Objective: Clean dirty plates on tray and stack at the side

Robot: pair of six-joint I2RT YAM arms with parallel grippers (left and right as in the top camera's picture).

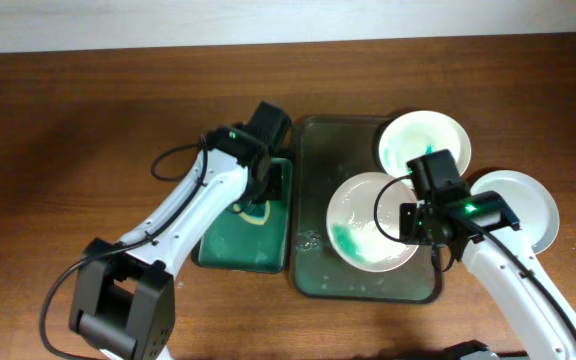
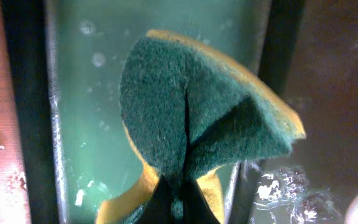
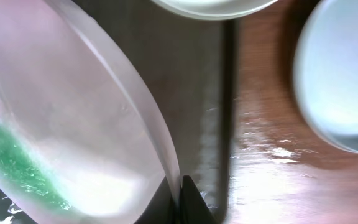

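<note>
I will carry my plate over the clean plate (image 1: 523, 205) (image 3: 344, 74) with my right gripper next, then lower it to stack it and release it, because the clean plate is below it, to its right in the overhead view.
The dark olive-grey tray (image 1: 313, 160) lies mid-table. A white plate (image 1: 363, 210) with a teal smear is over it, and my right gripper (image 1: 420, 222) is shut on its right rim; in the right wrist view the plate (image 3: 61, 124) is tilted above the tray (image 3: 197, 93). A second smeared plate (image 1: 423, 140) lies at the tray's far right corner. A third, clean plate (image 1: 523, 205) lies on the table to the right of the tray. My left gripper (image 2: 180, 198) is shut on a green-and-yellow sponge (image 2: 197, 106), folded, over the bright green tray (image 2: 98, 112).
The small green tray (image 1: 243, 235) sits just left of the big tray. Water drops lie on the big tray's floor (image 2: 284, 186). Bare wooden table (image 1: 68, 130) spreads to the left and far side.
</note>
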